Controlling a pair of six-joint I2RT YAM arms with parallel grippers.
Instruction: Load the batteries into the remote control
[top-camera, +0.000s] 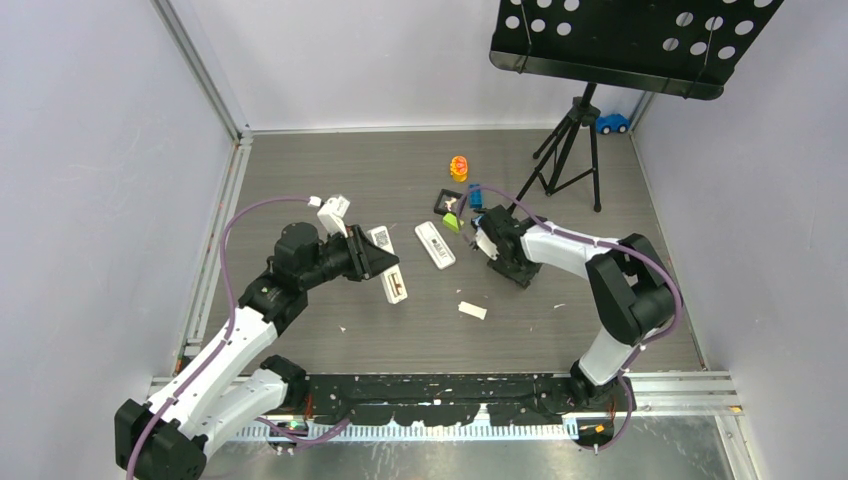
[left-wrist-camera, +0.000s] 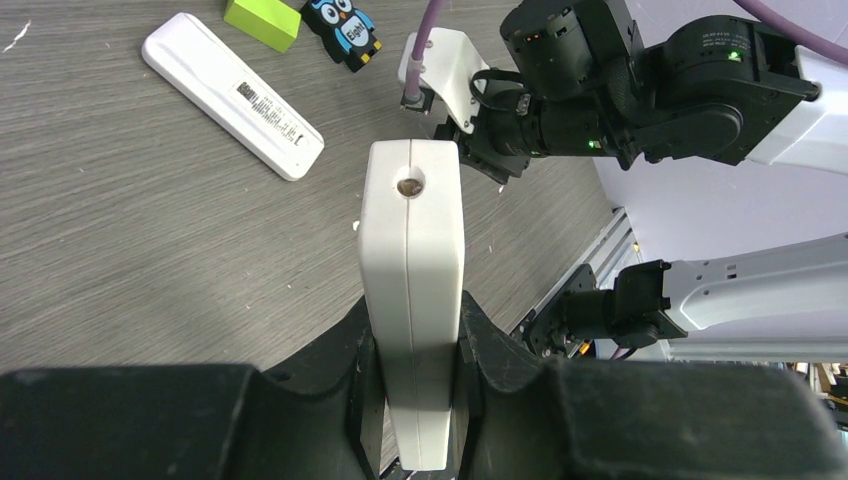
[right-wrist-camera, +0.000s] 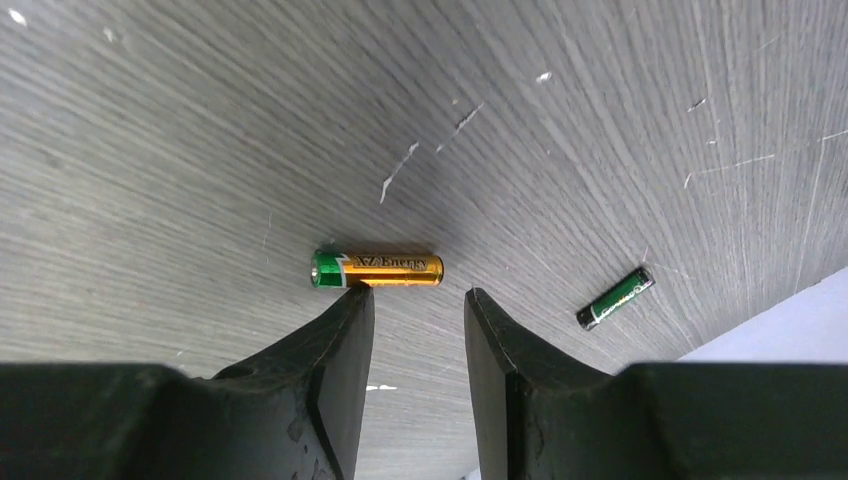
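My right gripper moves outward next until its fingers straddle the battery's gold part (right-wrist-camera: 396, 268), then closes. The orange-gold battery lies crosswise just beyond its fingers.
My left gripper (left-wrist-camera: 412, 335) is shut on the remote control (left-wrist-camera: 412, 250), a thick white body seen edge-on and sticking out forward. In the top view the remote control (top-camera: 394, 277) hangs well above the table's left-centre in the left gripper (top-camera: 375, 262). The right gripper (right-wrist-camera: 418, 295) is open and low over the table. An orange-gold battery (right-wrist-camera: 378, 270) lies crosswise just beyond its tips, against the left fingertip (right-wrist-camera: 355, 300). A second, dark green battery (right-wrist-camera: 615, 298) lies further right. In the top view the right gripper (top-camera: 495, 248) hides both batteries.
A slimmer white remote (top-camera: 434, 245) with a barcode label lies between the arms. A small white piece (top-camera: 472, 310) lies nearer the front. Behind are a green block (top-camera: 452, 221), a black square item (top-camera: 449, 200), an orange toy (top-camera: 459, 167), a tripod stand (top-camera: 570, 150) and a blue car (top-camera: 612, 123).
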